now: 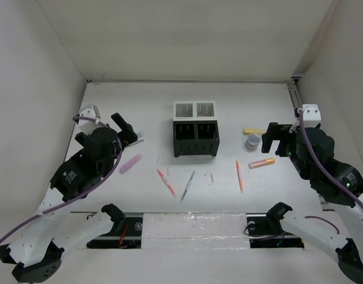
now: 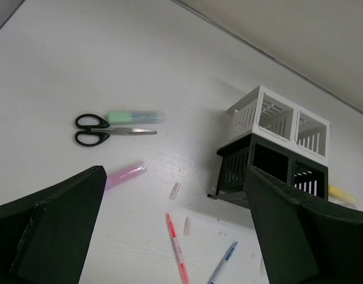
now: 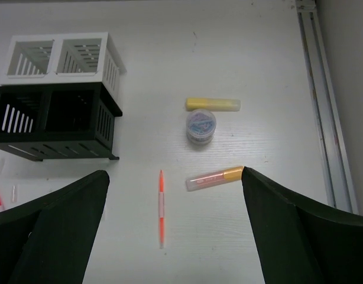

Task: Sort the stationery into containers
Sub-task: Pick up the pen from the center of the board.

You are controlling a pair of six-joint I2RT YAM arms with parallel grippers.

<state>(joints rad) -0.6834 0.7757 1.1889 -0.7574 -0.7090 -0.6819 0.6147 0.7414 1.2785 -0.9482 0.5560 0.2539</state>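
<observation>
The left gripper swings back and down over the nearer red-orange pen's pale middle next, as that pen lies below it, to its right in the top view.
The containers stand mid-table: two white mesh bins behind two black slotted ones. In front of them lie two red-orange pens and a blue pen. A pink marker lies left, close to my open left gripper. Its wrist view shows black-handled scissors beside a green marker. On the right, a yellow marker, a round grey piece and an orange marker lie under my open right gripper. Neither gripper holds anything.
Small clear caps lie loose on the table near the pens. White walls close in the left, back and right sides. A metal rail runs along the right edge. The arm bases sit on the taped near edge.
</observation>
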